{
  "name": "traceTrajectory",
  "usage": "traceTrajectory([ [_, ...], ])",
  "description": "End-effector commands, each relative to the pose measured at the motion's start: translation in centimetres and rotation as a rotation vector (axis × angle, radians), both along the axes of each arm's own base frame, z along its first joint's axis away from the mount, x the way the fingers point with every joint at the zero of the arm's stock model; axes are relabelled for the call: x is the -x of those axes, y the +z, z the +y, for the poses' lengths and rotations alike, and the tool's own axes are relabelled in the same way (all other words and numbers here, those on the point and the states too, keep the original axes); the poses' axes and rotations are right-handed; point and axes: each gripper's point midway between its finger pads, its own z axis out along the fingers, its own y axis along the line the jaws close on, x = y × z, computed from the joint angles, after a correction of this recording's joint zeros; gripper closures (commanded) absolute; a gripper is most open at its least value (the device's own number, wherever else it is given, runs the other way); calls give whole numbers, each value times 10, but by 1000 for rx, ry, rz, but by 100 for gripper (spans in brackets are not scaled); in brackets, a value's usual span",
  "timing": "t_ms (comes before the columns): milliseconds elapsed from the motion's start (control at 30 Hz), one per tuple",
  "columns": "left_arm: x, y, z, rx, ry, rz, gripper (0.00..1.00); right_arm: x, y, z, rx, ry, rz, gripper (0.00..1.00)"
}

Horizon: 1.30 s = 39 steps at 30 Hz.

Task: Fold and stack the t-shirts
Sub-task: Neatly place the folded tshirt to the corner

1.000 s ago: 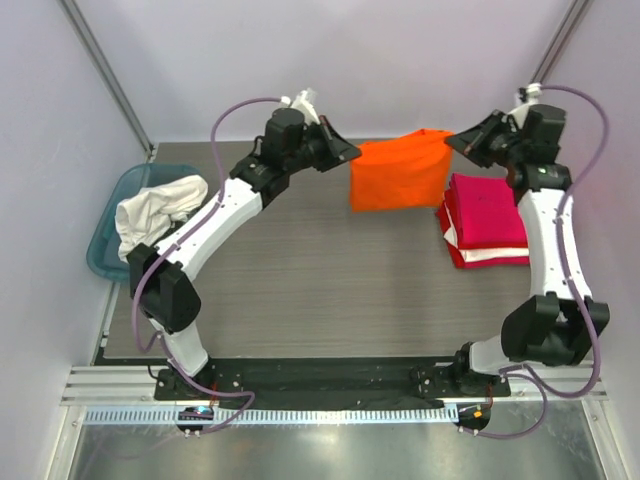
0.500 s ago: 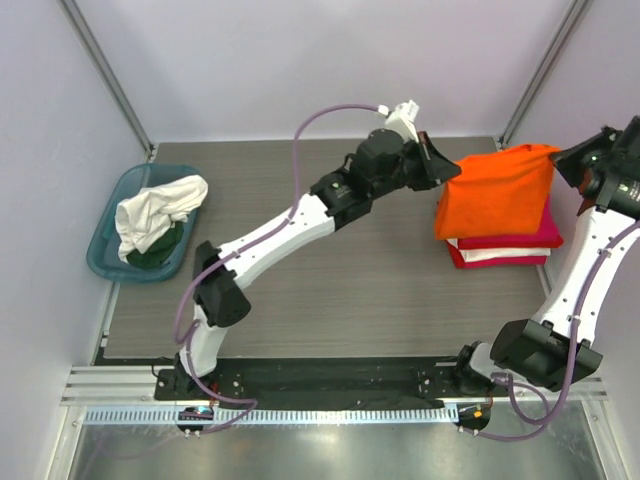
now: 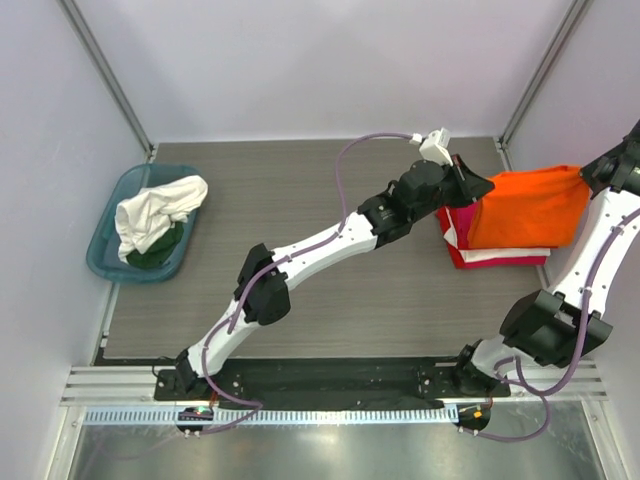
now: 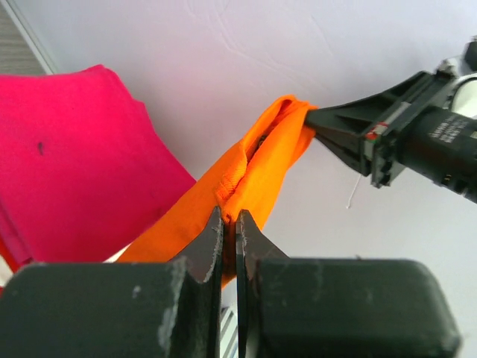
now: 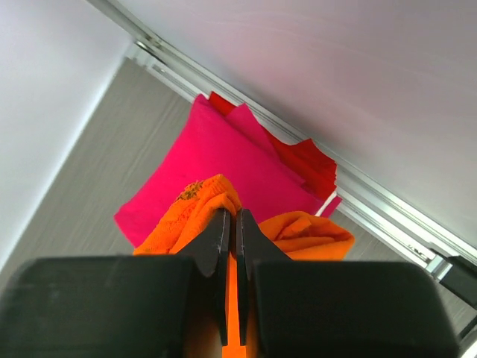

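The orange t-shirt's hanging corner will go down and outward onto the pink shirt's far edge with my left gripper, and then my gripper will release that corner.
A folded orange t-shirt (image 3: 525,208) hangs in the air over the stack of folded shirts (image 3: 462,240) at the right of the table, held at its two top corners. My left gripper (image 3: 484,186) is shut on its left corner; the cloth (image 4: 253,175) shows pinched between the jaws in the left wrist view. My right gripper (image 3: 588,172) is shut on the right corner, with orange cloth (image 5: 195,210) bunched around the jaws. The stack has a pink shirt (image 5: 216,156) on top, with white and red ones under it.
A teal bin (image 3: 110,225) at the left edge holds a crumpled white shirt (image 3: 155,210) over a dark green one (image 3: 160,250). The enclosure's right wall and frame post (image 3: 525,90) stand close behind the stack.
Both arms carried the orange shirt rightward from the table's back middle to over the stack. The left arm has stretched far across the table.
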Motion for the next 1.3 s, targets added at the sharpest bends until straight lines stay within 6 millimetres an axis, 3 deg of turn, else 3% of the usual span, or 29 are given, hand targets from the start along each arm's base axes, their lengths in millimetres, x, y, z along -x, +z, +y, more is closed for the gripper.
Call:
traceTrajectory([
  [0, -9, 49, 5, 147, 63, -69, 100, 2, 28, -43, 138, -125, -26, 99],
  [333, -31, 35, 0, 188, 147, -108, 100, -28, 5, -56, 91, -92, -17, 99],
  [633, -71, 17, 11, 247, 239, -67, 100, -54, -17, -62, 36, -55, -35, 99],
  [933, -115, -17, 20, 289, 320, -47, 99, -89, -38, -66, -26, -6, -96, 99],
  [1100, -136, -28, 24, 331, 391, -62, 98, -106, -56, -78, -38, -10, -107, 99],
  [1133, -139, -26, 26, 349, 405, -67, 91, -111, -66, -81, -49, -10, -96, 99],
  [1167, -145, -38, 27, 347, 438, -61, 82, -120, -68, -79, -65, 24, -113, 99],
  [1200, -149, -42, 29, 350, 458, -56, 70, -125, -72, -79, -74, 37, -117, 91],
  [1233, -152, -46, 31, 349, 476, -56, 42, -134, -90, -82, -93, 47, -97, 82],
  [1267, -159, -56, 34, 340, 495, -58, 30, -139, -89, -86, -91, 48, -104, 45],
])
